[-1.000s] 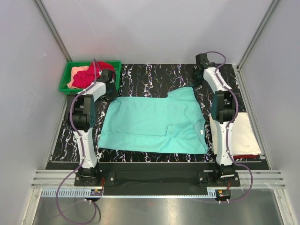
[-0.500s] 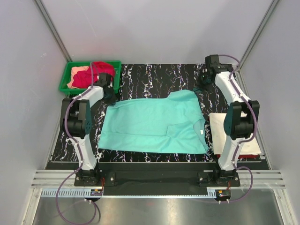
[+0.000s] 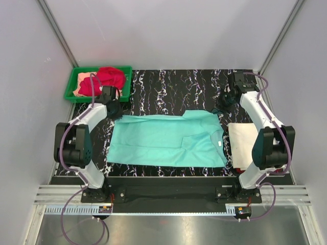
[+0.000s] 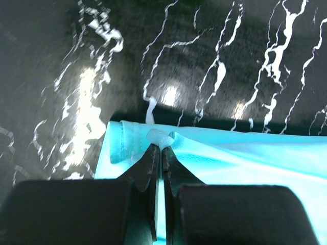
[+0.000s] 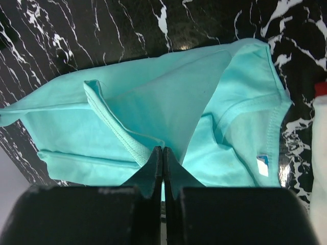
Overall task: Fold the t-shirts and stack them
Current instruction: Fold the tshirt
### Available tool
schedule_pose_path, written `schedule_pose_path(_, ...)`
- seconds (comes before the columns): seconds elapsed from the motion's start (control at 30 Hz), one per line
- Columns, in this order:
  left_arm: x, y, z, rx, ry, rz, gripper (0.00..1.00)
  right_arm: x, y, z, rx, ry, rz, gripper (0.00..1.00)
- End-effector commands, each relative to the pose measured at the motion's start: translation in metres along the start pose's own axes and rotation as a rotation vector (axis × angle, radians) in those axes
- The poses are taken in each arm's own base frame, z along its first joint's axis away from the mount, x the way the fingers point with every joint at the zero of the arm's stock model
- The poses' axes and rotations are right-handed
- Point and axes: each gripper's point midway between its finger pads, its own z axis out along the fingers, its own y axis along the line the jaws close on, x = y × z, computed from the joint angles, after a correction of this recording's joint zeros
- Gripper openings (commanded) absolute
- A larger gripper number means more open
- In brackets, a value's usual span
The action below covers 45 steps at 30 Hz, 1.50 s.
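Note:
The teal hem is hanging from my left gripper. My left gripper needs to lower it and then pull it back over the shirt (image 3: 119, 126) before it opens.
The mint-teal t-shirt (image 3: 168, 142) lies spread across the middle of the black marbled table. My left gripper (image 3: 113, 109) is shut on its far left corner; the left wrist view shows the jaws (image 4: 161, 148) pinched on the teal hem (image 4: 133, 145). My right gripper (image 3: 224, 103) is shut on its far right edge; the right wrist view shows the jaws (image 5: 162, 150) closed on a lifted teal fold (image 5: 168, 102). A red shirt (image 3: 110, 77) and a peach shirt (image 3: 82, 80) lie in the tray. A folded cream-white shirt (image 3: 245, 144) lies at the right.
The green plastic tray (image 3: 69, 93) stands at the far left corner. The cream-white shirt rests on a red layer (image 3: 271, 171), and both show at the right edge of the right wrist view (image 5: 319, 153). Grey walls close in the table on three sides.
Both grippers have moved toward the near side, drawing the teal shirt's far edge with them. The shirt now reaches less far back. The right arm has swung outward to the right.

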Motion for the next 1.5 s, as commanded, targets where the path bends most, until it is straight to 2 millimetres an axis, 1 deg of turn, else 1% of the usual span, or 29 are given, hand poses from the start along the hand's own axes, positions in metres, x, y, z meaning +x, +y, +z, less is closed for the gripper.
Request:
schedule_pose_path(0.0,-0.014,0.001,-0.015,-0.008,-0.097,-0.030,0.00,0.016,0.001,-0.016,-0.020,0.009,0.000,0.00)
schedule_pose_path(0.07,-0.007,0.005,-0.017,-0.014,-0.090,-0.038,0.00,0.027,-0.006,-0.016,-0.009,0.025,0.008,0.00)
schedule_pose_path(0.17,0.005,0.010,-0.017,-0.026,-0.074,-0.056,0.00,0.037,-0.008,-0.019,-0.016,0.034,0.025,0.00)
schedule_pose_path(0.27,0.010,0.010,-0.022,-0.019,-0.071,-0.078,0.00,0.047,-0.010,-0.024,-0.026,0.047,0.027,0.00)
schedule_pose_path(0.33,0.011,0.010,-0.027,-0.013,-0.087,-0.092,0.00,0.049,-0.012,-0.027,-0.021,0.037,0.025,0.00)
schedule_pose_path(0.43,0.013,0.015,-0.030,-0.032,-0.095,-0.101,0.00,0.057,-0.017,-0.025,-0.014,0.057,0.023,0.00)
schedule_pose_path(0.57,0.018,0.019,-0.025,-0.061,-0.068,-0.093,0.00,0.074,-0.027,-0.020,0.000,0.095,0.036,0.00)
schedule_pose_path(0.63,0.020,0.020,-0.024,-0.062,-0.062,-0.096,0.00,0.078,-0.030,-0.019,0.003,0.097,0.037,0.00)
schedule_pose_path(0.67,0.023,0.020,-0.022,-0.063,-0.054,-0.098,0.00,0.083,-0.033,-0.018,0.008,0.106,0.041,0.00)
schedule_pose_path(1.0,0.031,0.026,-0.024,-0.078,-0.048,-0.096,0.00,0.103,-0.041,-0.022,0.008,0.137,0.047,0.00)
schedule_pose_path(1.07,0.033,0.027,-0.024,-0.078,-0.046,-0.096,0.00,0.108,-0.045,-0.023,0.014,0.136,0.046,0.00)
schedule_pose_path(1.23,0.036,0.029,-0.023,-0.085,-0.036,-0.088,0.00,0.122,-0.051,-0.020,0.016,0.169,0.056,0.00)
schedule_pose_path(1.47,0.039,0.031,-0.019,-0.098,-0.024,-0.076,0.02,0.131,-0.056,-0.013,0.014,0.190,0.069,0.00)
